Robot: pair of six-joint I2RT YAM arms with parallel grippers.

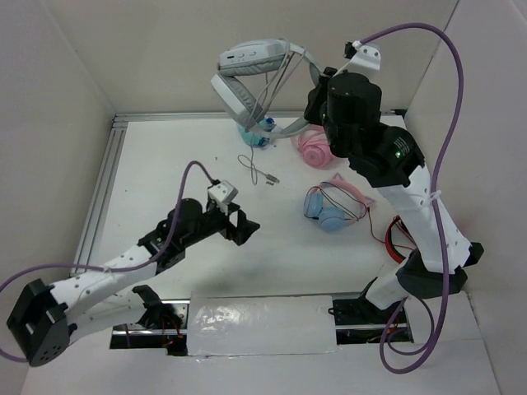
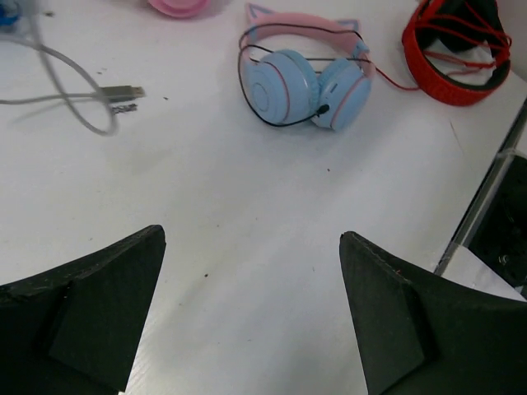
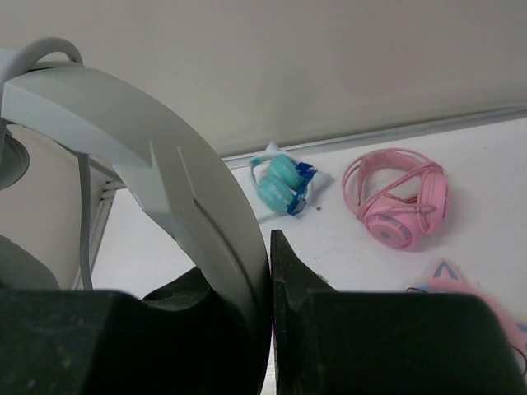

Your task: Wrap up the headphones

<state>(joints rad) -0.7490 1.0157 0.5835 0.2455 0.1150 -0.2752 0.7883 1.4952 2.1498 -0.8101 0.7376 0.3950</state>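
The slack part of the cable lies beyond my left gripper's open fingers. I should move my left gripper outward over the bare table to the cable's loop near the plug [image 1: 254, 174] [image 2: 104, 127].
The large grey-white headphones [image 1: 247, 78] hang in the air at the back of the table. My right gripper [image 1: 315, 81] is shut on their headband [image 3: 165, 181], which sits clamped between the black fingers [image 3: 313, 321]. Strands of their thin grey cable [image 1: 276, 82] run across the band. The cable's loose end [image 2: 74, 99] lies on the table and ends in a plug [image 2: 123, 92]. My left gripper [image 1: 243, 226] hovers low over the bare table, short of the plug. It stands wide open [image 2: 251, 288] with nothing between its fingers [image 2: 90, 304].
Blue-cupped headphones with a pink band [image 2: 305, 86] lie right of centre, with a red pair [image 2: 457, 49] beyond them near the right edge. An all-pink pair [image 3: 399, 197] and a teal pair [image 3: 280, 183] lie near the back wall. White walls enclose the table.
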